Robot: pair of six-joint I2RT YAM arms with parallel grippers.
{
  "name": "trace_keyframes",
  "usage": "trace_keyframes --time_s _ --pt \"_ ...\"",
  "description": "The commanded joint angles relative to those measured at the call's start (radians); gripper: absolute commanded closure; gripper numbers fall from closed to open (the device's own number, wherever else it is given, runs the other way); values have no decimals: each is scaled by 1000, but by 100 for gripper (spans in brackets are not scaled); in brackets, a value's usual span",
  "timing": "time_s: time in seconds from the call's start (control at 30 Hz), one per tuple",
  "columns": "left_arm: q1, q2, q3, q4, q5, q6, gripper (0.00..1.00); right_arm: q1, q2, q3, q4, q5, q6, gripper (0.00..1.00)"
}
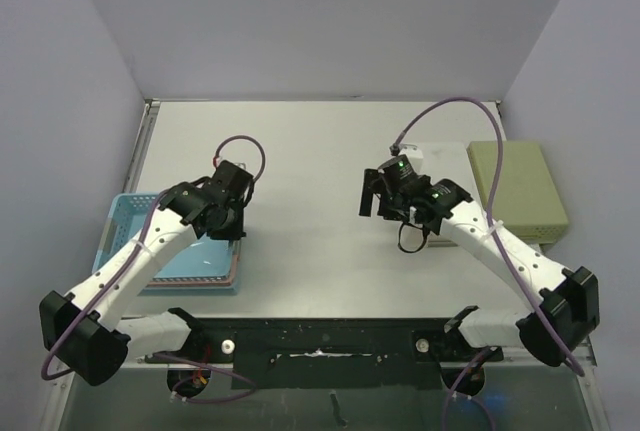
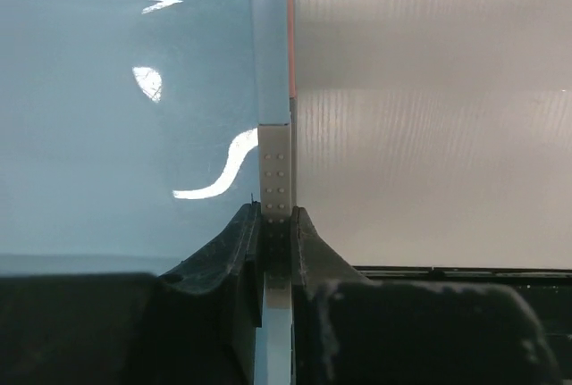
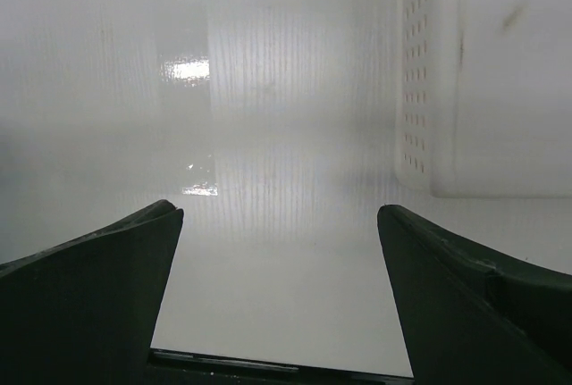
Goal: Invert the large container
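I will lift the container with my left gripper to the right in the top view, over to the bare middle of the table, tilt it, and release it.
The large blue container [image 1: 150, 251] sits open side up at the left of the table. My left gripper [image 1: 232, 223] is shut on its right wall. In the left wrist view the thin perforated blue wall [image 2: 273, 126] stands upright between my fingertips [image 2: 275, 211], with the glossy blue floor [image 2: 116, 135] to the left. A thin orange edge [image 2: 291, 28] runs along the outside of the wall. My right gripper [image 1: 375, 196] is open and empty over the bare table, jaws wide apart in the right wrist view [image 3: 279, 211].
A pale yellow-green container [image 1: 518, 189] lies upside down at the right edge. A white perforated container [image 3: 429, 81] stands just beyond my right gripper, partly under the right arm [image 1: 428, 156]. Grey walls enclose the table [image 1: 310, 151].
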Motion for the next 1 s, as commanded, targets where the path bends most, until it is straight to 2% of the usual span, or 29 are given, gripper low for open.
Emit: trace_keyframes --time_s 0.0,0.17,0.3,0.43,0.57,0.67,0.8,0.97 --pt "-7 7 181 -37 -95 46 100 -36 -82 16 -3 68 19 2" --pt "-7 51 441 -120 -143 99 100 -71 -104 37 -28 80 1 2" --pt "-7 72 643 -146 -111 126 100 -81 -129 30 -38 92 2 2" --pt "-7 89 808 -112 3 142 100 -92 -165 13 -46 111 11 2" --pt "-8 139 909 -48 191 136 100 -103 -208 5 -56 138 24 2" --pt "-24 181 930 37 326 106 100 -106 -240 15 -81 184 43 2" --pt "-92 225 886 225 478 42 100 -110 -304 50 -137 275 75 2" --pt "-115 271 757 611 768 -132 100 -117 -398 96 -206 383 85 2"
